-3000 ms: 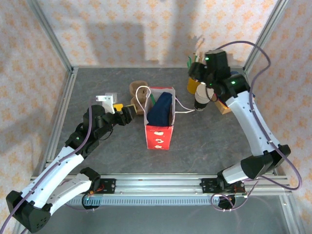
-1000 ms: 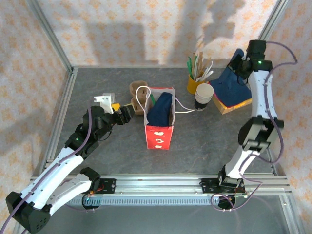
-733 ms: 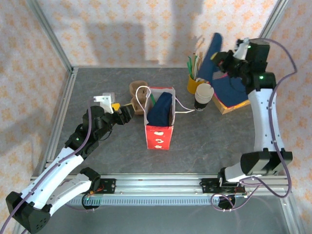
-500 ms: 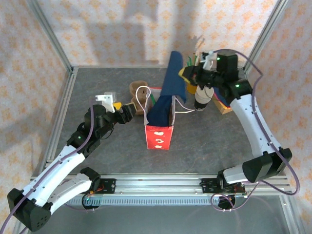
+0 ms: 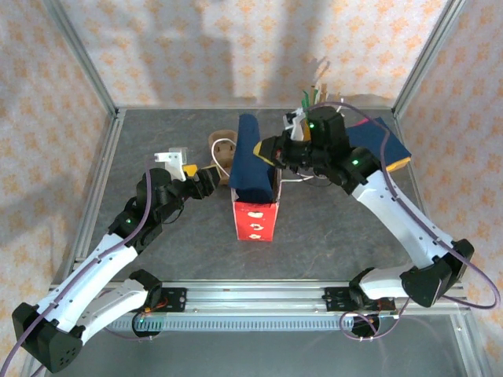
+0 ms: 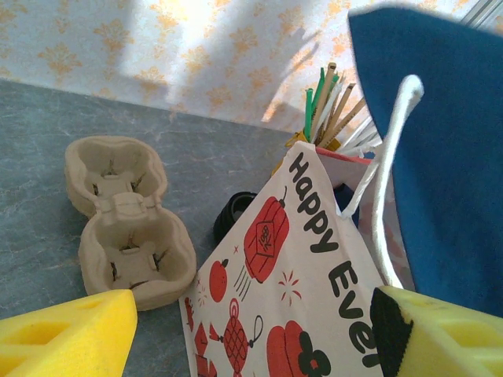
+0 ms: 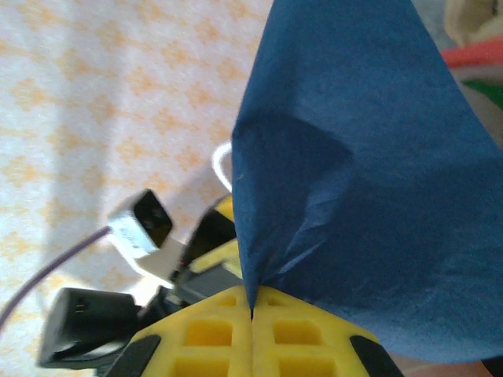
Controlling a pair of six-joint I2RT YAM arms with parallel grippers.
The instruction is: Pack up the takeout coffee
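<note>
My right gripper will lower into the paper bag's opening below it and release the dark blue sheet's edge.
The takeout coffee cup is hidden behind my right arm in the top view. A red and white paper bag (image 5: 255, 220) (image 6: 314, 298) stands open at the table's middle. My right gripper (image 5: 271, 151) (image 7: 251, 306) is shut on the edge of a dark blue paper sheet (image 5: 251, 161) (image 7: 354, 157) (image 6: 440, 157), which hangs over the bag's mouth. My left gripper (image 5: 206, 182) (image 6: 251, 345) is open just left of the bag, whose printed side faces it. A round black lid-like thing (image 6: 233, 216) lies on the table behind the bag.
A brown pulp cup carrier (image 5: 222, 145) (image 6: 126, 220) lies behind the bag on its left. Stir sticks (image 5: 309, 100) (image 6: 330, 102) stand at the back. More blue sheets (image 5: 381, 140) lie at the back right. Metal frame posts and patterned walls enclose the table.
My right arm has swung left from the stack at the back right, carrying the blue sheet to above the bag. The left arm has not moved.
</note>
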